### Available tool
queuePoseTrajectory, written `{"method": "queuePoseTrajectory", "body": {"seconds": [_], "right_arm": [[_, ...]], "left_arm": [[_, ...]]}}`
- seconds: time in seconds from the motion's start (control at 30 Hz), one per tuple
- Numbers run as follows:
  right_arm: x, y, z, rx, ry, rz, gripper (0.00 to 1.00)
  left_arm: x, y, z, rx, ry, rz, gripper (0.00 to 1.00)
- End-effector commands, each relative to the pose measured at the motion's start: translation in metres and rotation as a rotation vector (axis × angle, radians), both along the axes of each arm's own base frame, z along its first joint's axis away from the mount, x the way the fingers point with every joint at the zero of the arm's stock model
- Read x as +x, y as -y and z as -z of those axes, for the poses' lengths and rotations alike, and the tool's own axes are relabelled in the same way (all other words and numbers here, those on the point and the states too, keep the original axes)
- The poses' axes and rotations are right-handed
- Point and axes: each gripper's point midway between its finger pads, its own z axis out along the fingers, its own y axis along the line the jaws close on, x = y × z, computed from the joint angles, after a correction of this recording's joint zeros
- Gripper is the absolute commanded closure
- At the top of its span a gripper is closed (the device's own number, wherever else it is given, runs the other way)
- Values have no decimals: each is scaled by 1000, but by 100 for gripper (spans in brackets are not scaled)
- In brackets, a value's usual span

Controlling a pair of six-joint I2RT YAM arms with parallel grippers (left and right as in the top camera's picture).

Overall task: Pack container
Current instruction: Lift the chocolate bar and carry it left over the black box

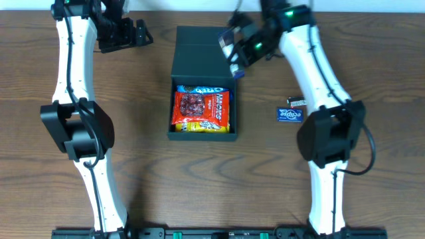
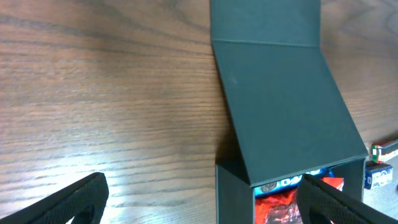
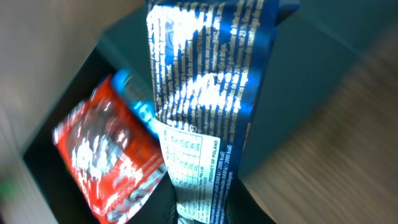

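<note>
The red packet (image 1: 200, 105) leaves room along the lid side, so next I will swing my right gripper over the box, turn and lower the blue foil packet there to release it.
The container (image 1: 178, 99) is a shallow black box in the middle of the table, its flap lid (image 1: 198, 53) folded back at the far side. Inside lie a red packet (image 1: 200, 105), a blue Oreo packet (image 1: 202, 89) and a yellow packet (image 1: 206, 125). My right gripper (image 1: 235, 56) hangs over the lid's right edge, shut on a blue foil packet (image 3: 205, 93) that dangles above the box. In the right wrist view the red packet (image 3: 106, 155) lies below it. My left gripper (image 1: 142, 33) is open at the far left, apart from the box, its fingers (image 2: 68, 199) wide.
A blue Eclipse gum pack (image 1: 289, 115) and a small wrapped sweet (image 1: 296, 101) lie on the wooden table right of the box. In the left wrist view the lid (image 2: 280, 93) slopes away from the open box.
</note>
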Motion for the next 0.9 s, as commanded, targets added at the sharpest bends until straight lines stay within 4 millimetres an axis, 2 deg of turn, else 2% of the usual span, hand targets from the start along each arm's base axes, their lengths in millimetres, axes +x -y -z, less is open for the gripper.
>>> {"method": "queuePoseTrajectory", "body": {"seconds": [0.0,0.17,0.23,0.37,0.63,0.87], "right_arm": [[-19,-29,-13,-139,227,-346,99],[-35,-53,-2,-445,378,-578,99],[-43,-65,-2,-439,390,-620,99],[-52,-76,-1,-429,408,-690,99],[-44,-65,9,-540,425,-705,99],[-37,-69,37,-553,390,-688,99]], "left_arm": [[-4,-19,8,10,-35,-46,2],[-6,-43,1,11,-29,-91,2],[-7,-53,-3,13,-20,-109,2],[-5,-68,-9,23,13,-122,2],[-6,-77,-16,26,28,-139,2],[-8,-76,-17,24,23,-139,2]]}}
